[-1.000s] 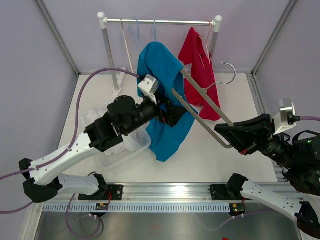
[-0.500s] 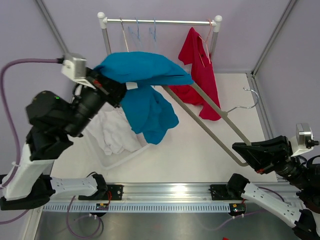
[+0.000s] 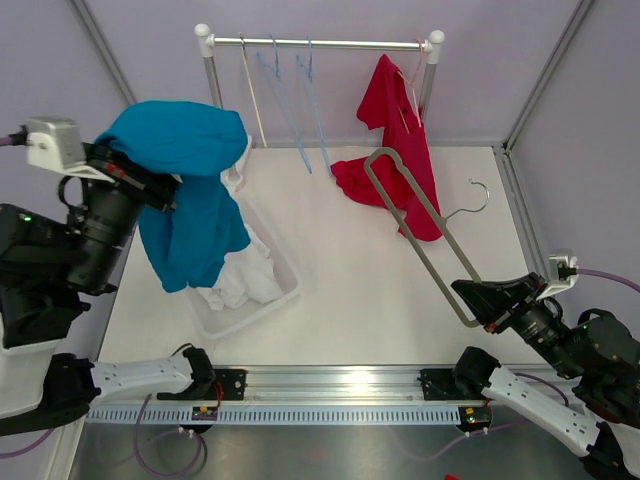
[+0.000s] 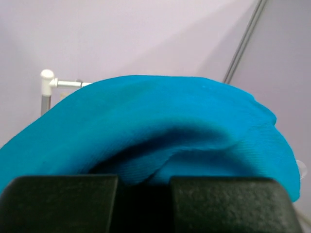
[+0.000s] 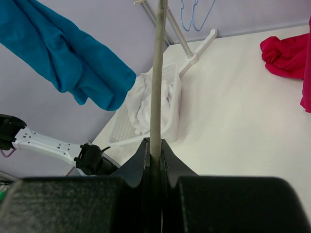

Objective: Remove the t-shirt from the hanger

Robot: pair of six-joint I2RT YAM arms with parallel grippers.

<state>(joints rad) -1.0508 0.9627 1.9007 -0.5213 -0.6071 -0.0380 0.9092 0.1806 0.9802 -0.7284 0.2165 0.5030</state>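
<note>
I will next lower my left gripper, tipping it downward, to the white clothes in the basket point(image 3: 247, 279) and release the fold there, because the t-shirt point(image 3: 190, 170) hangs clear of the hanger.
The blue t-shirt point(image 3: 190, 170) is off the hanger and dangles over the white basket at the left. My left gripper point(image 3: 160, 192) is shut on a fold of it. In the left wrist view the t-shirt point(image 4: 170, 121) bulges right above the closed gripper point(image 4: 143, 187). The bare grey hanger point(image 3: 420, 230) slants across the right half of the table, its hook point(image 3: 480, 195) pointing right. My right gripper point(image 3: 478, 302) is shut on the hanger's near corner. The right wrist view has the hanger bar point(image 5: 158, 73) rising out of the clamped gripper point(image 5: 155, 148), with the t-shirt point(image 5: 63, 53) at upper left.
A white basket point(image 3: 270, 300) holding white clothes sits on the table at the left. The clothes rack point(image 3: 320, 43) stands at the back with thin wire hangers point(image 3: 300, 100) and a red garment point(image 3: 400, 150) hanging at its right end. Frame posts line both sides.
My left arm has swung left and upward, pulling the blue t-shirt fully off the hanger. The right gripper has drawn the now bare hanger back toward the near right.
</note>
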